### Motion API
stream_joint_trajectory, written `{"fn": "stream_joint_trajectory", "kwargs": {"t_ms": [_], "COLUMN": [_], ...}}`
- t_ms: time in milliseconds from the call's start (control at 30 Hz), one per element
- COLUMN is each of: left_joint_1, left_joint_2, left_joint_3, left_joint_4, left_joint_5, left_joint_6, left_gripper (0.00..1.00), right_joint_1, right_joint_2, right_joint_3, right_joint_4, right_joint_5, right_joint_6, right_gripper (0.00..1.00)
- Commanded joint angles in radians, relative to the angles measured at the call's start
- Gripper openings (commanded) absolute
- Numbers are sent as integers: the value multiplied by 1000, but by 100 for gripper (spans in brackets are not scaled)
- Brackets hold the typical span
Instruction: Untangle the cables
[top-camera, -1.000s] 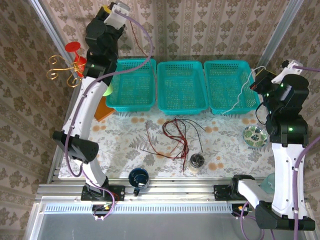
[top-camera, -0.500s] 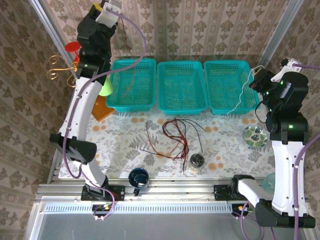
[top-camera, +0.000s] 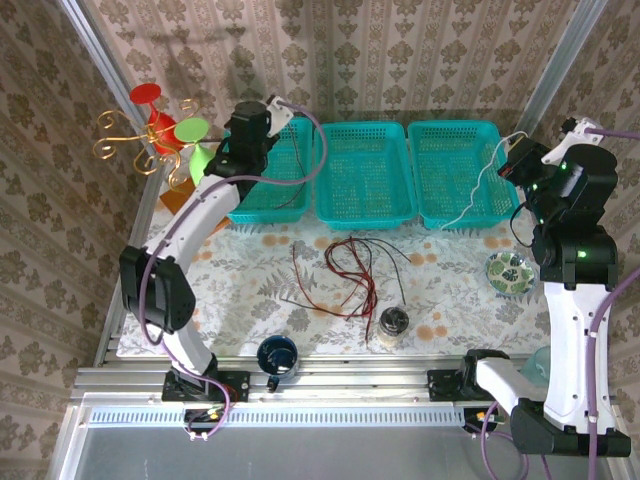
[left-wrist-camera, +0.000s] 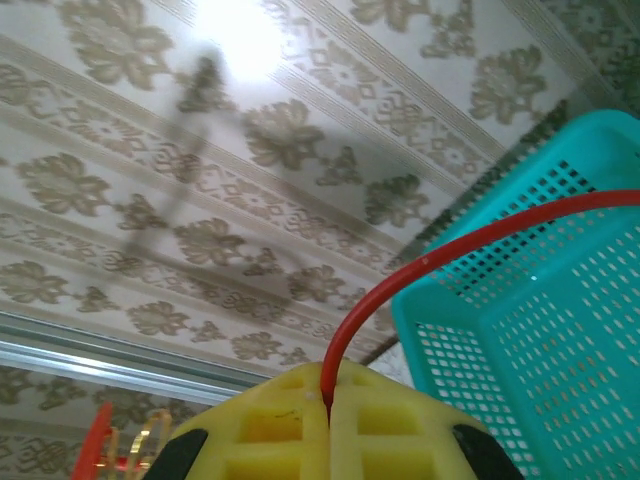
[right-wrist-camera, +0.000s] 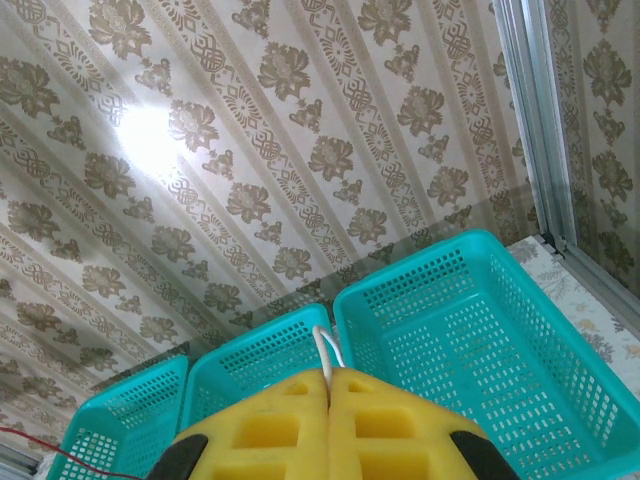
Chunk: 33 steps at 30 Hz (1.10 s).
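Observation:
I will next lower my left gripper inside the teal basket by the green cup (left-wrist-camera: 565, 315), which lies below, and let go of the red cable (left-wrist-camera: 420, 265), which already trails into the basket.
A loose tangle of dark red and black cables (top-camera: 345, 270) lies on the floral mat in front of the baskets. My left gripper (top-camera: 250, 125) hovers over the back of the left teal basket (top-camera: 262, 190). In the left wrist view its yellow fingers (left-wrist-camera: 260, 430) are shut (left-wrist-camera: 328, 385) on a red cable (left-wrist-camera: 420, 265) that arcs toward the basket (left-wrist-camera: 560, 340). My right gripper (top-camera: 512, 160) is beside the right basket (top-camera: 455, 190), shut (right-wrist-camera: 328, 375) on a white cable (right-wrist-camera: 325, 345). That white cable (top-camera: 480, 185) dangles over the right basket, its end near the front rim.
The middle basket (top-camera: 365, 210) sits between the other two. A glass jar (top-camera: 393, 322) and a dark blue mug (top-camera: 277, 355) stand near the front edge. A patterned bowl (top-camera: 508, 270) is at the right. A gold wire stand with red and green cups (top-camera: 150, 125) stands at the back left.
My left arm has swung down from high against the back wall to just over the left basket, still gripping the red cable. The right arm has stayed put.

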Motion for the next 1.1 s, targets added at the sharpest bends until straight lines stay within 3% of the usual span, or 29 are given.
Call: {"fn": "stream_joint_trajectory", "kwargs": {"t_ms": [0,367,567,667,767,900,1067], "left_joint_1": [9,-21,-5,43,64,80,117], "left_joint_2": [23,258,409,509,526,515,565], "left_joint_3": [-5,177,310,437,453,419,498], "left_joint_4": [-85,-509,-669,-790,-810,-776,-868], "left_joint_5": [-33,57,157,153,153,46,86], "left_joint_6": [-105,-327,-405,-466,-508,-508,-551], "left_gripper": [0,0,0,0,0,0,0], "right_joint_1": [1,2,6,9,11,11,16], "right_joint_2": [-15,-18,-10,-6,-10,-10,-4], "right_joint_3": [30,47,65,73,75,66,63], "right_joint_4": [-11,-17,-9,-13,-16,-15,-10], "right_joint_5": [-24,-34,-45,-45,-44,-44,-52], "right_joint_6": [12,19,41,44,40,41,48], "right_gripper": [0,0,0,0,0,0,0]}}
